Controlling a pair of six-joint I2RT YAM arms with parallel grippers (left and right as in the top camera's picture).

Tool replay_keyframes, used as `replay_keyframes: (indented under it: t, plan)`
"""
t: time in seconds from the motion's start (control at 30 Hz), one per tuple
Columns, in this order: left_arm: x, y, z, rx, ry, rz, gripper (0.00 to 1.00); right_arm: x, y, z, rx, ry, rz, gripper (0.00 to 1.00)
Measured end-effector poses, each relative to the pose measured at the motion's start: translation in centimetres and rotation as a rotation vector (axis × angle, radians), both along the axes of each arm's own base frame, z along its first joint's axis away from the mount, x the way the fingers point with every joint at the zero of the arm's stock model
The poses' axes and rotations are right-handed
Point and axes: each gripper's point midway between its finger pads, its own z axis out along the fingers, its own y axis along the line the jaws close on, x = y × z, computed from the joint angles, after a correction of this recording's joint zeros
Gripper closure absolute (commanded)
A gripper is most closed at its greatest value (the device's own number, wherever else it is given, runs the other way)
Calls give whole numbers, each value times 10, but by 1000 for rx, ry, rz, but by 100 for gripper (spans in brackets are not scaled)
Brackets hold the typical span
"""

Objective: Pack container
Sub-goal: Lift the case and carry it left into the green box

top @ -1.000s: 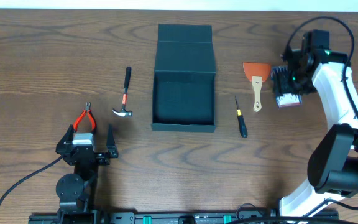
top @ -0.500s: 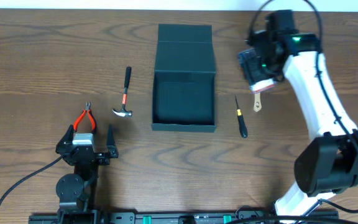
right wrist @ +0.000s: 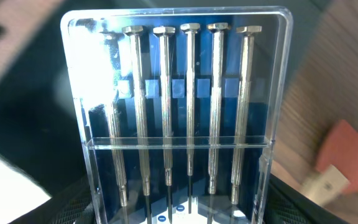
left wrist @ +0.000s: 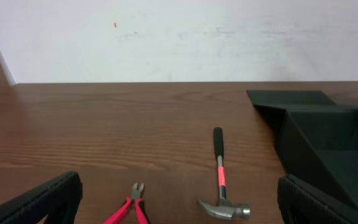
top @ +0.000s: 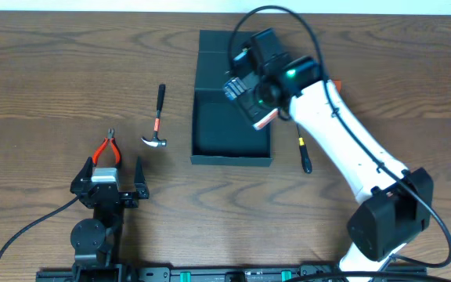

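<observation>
My right gripper moves back and down next and turns the slanted case square before release, since the empty near part of the box's bottom lies below and back of it.
The container [top: 232, 150], a dark teal-black square box, lies open mid-table with its flap lid [top: 233, 48] folded back; it also shows in the left wrist view [left wrist: 328, 140]. My right gripper [top: 247, 95] is shut on a clear blue-backed precision screwdriver case [top: 260, 116] and holds it over the box's right half. In the right wrist view the case [right wrist: 176, 106] fills the frame between my fingers [right wrist: 176, 211], with the dark box behind. My left gripper [top: 116, 184] is open and empty near the front edge, left of the box.
A claw hammer [top: 157, 117] and red pliers [top: 106, 150] lie left of the box; both show in the left wrist view, hammer [left wrist: 219, 180] and pliers [left wrist: 132, 208]. A black screwdriver [top: 303, 149] lies right of the box. An orange scraper [right wrist: 344, 152] lies under my right arm.
My right arm has swung left from the table's right side, carrying the precision screwdriver case to above the open box. The left arm has not moved.
</observation>
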Motion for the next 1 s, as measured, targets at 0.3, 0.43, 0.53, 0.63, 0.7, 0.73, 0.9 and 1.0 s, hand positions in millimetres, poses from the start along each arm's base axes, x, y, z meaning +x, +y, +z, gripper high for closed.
replay_keyframes:
  t: [0.3, 0.43, 0.53, 0.63, 0.7, 0.73, 0.9, 1.0]
  plan:
    - [0, 0, 0, 0, 0, 0, 1, -14, 28, 1, 70, 29, -105, 60]
    - [0, 0, 0, 0, 0, 0, 1, -13, 25, 1, 99, 43, -227, 60]
    - [0, 0, 0, 0, 0, 0, 2, -11, 22, 1, 112, 45, -300, 61]
    - [0, 0, 0, 0, 0, 0, 2, -10, 20, 1, 121, 46, -356, 62]
    - [0, 0, 0, 0, 0, 0, 1, -9, 18, 1, 123, 47, -397, 62]
    - [0, 0, 0, 0, 0, 0, 1, -9, 17, 1, 123, 46, -412, 61]
    - [0, 0, 0, 0, 0, 0, 1, -8, 14, -3, 121, 48, -460, 61]
    - [0, 0, 0, 0, 0, 0, 1, -9, 12, -14, 95, 73, -480, 61]
